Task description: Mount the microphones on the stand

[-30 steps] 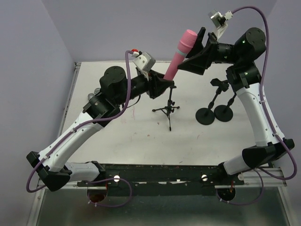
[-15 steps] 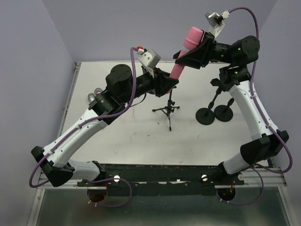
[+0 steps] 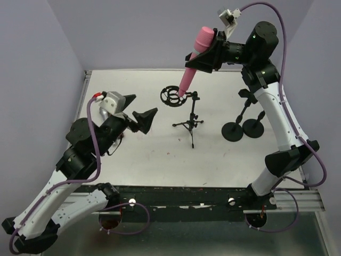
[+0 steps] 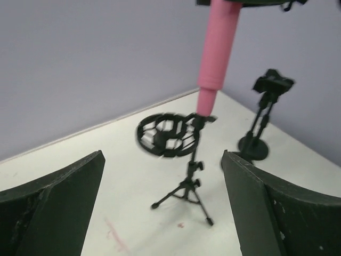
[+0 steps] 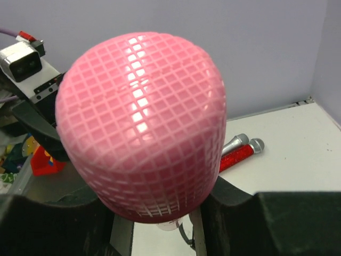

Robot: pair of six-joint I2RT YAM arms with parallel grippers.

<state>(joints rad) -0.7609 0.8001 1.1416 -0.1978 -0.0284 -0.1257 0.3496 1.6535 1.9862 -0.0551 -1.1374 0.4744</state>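
Observation:
The microphone's lower end hangs off the middle of the round black ring (image 3: 170, 96). The microphone next goes left in the top view with my right gripper, then down over the ring.
My right gripper (image 3: 205, 57) is shut on the pink microphone (image 3: 193, 61) and holds it high and tilted. The microphone's lower end is in the air, still clear of the small black tripod stand (image 3: 191, 120) and the round black ring (image 3: 170, 96) on that stand. In the right wrist view the pink mesh head (image 5: 141, 122) fills the space between my fingers (image 5: 53, 224). The red microphone (image 5: 237, 156) and the silver one (image 5: 234, 143) lie side by side on the table. My left gripper (image 3: 139, 110) stands open and empty, left of the stand (image 4: 189, 176) and apart from it.
Two more black stands with round bases (image 3: 233, 130) (image 3: 253, 127) are at the right of the white table (image 3: 160, 154). A purple wall closes the back. The left wrist view shows one of those stands (image 4: 261, 122) behind the tripod.
My left gripper has opened, let go of the pink microphone's lower end and drawn back to the near left. The right arm has carried the pink microphone leftward, toward the stand, still in the air above it.

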